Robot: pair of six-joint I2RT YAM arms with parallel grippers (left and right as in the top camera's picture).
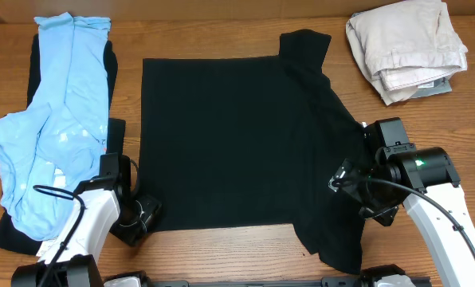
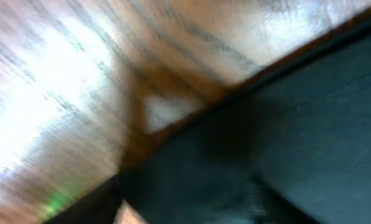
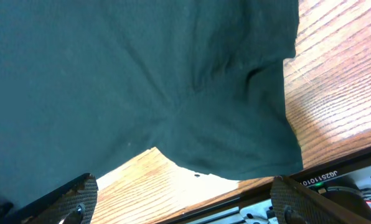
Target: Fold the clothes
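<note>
The black shirt's near sleeve [image 1: 296,229] [image 3: 164,148] is below the robot's right gripper and to its left in the overhead view, so the gripper should next move down that way with its fingers open.
The plain black garment [image 1: 221,135] lies spread flat in the middle of the table, its right part rumpled, with a sleeve reaching toward the front edge. My left gripper [image 1: 142,215] sits at the garment's front left corner. The left wrist view is blurred and shows only black cloth [image 2: 285,143] on wood, so its jaws are unclear. My right gripper [image 1: 341,182] hovers over the garment's right side. In the right wrist view its fingers [image 3: 185,205] are wide apart and empty above the cloth's hem [image 3: 142,74] and bare wood.
A light blue garment [image 1: 58,119] lies on another black one [image 1: 6,231] at the left. A folded beige garment [image 1: 409,48] sits at the back right. The table's front edge and a rail [image 3: 322,177] are just below the right gripper.
</note>
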